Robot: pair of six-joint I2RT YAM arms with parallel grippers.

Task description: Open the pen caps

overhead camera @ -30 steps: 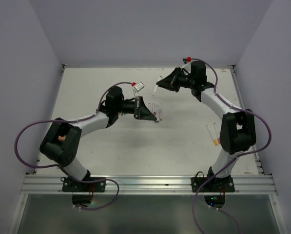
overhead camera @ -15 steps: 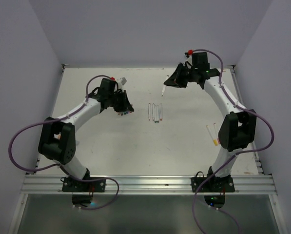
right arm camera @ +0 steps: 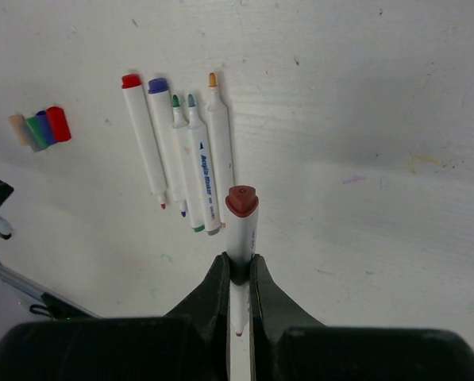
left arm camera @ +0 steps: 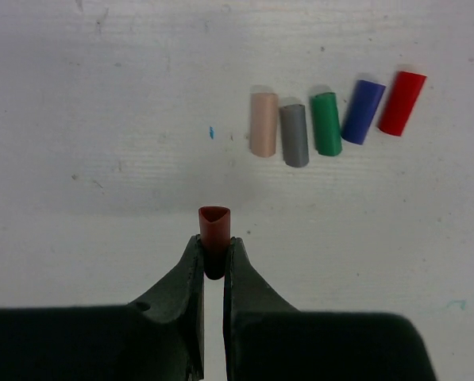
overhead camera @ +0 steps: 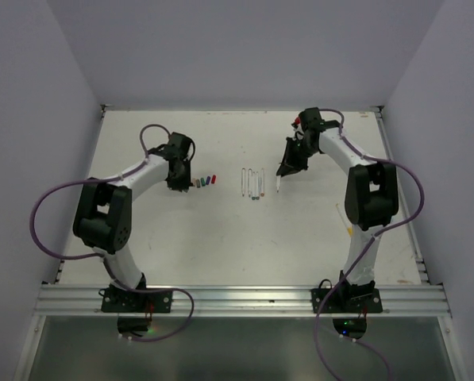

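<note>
The white pen comes down toward the uncapped pens in my right gripper next, for release beside the orange-tipped one (overhead camera: 267,182) (right arm camera: 247,146), where the table is empty.
My left gripper (left arm camera: 213,244) is shut on a brown-red pen cap (left arm camera: 214,225), held just above the table. Ahead of it several loose pen caps lie in a row: pink (left arm camera: 263,125), grey (left arm camera: 294,135), green (left arm camera: 326,124), blue (left arm camera: 363,111) and red (left arm camera: 402,103). The top view shows that row (overhead camera: 206,182) just right of the left gripper (overhead camera: 179,179). My right gripper (right arm camera: 238,266) is shut on an uncapped white pen (right arm camera: 242,225) with a brown end. It hangs just right of several uncapped pens (right arm camera: 181,151) laid side by side (overhead camera: 253,182).
A further pen (overhead camera: 341,213) lies near the right arm's elbow, partly hidden by it. White walls close in the table on the left, back and right. The table's back edge (overhead camera: 237,111) is far from both grippers.
The grippers were close together over the middle. The left one has swung left and down to the cap row with its cap. The right one came down beside the pen row with its pen.
</note>
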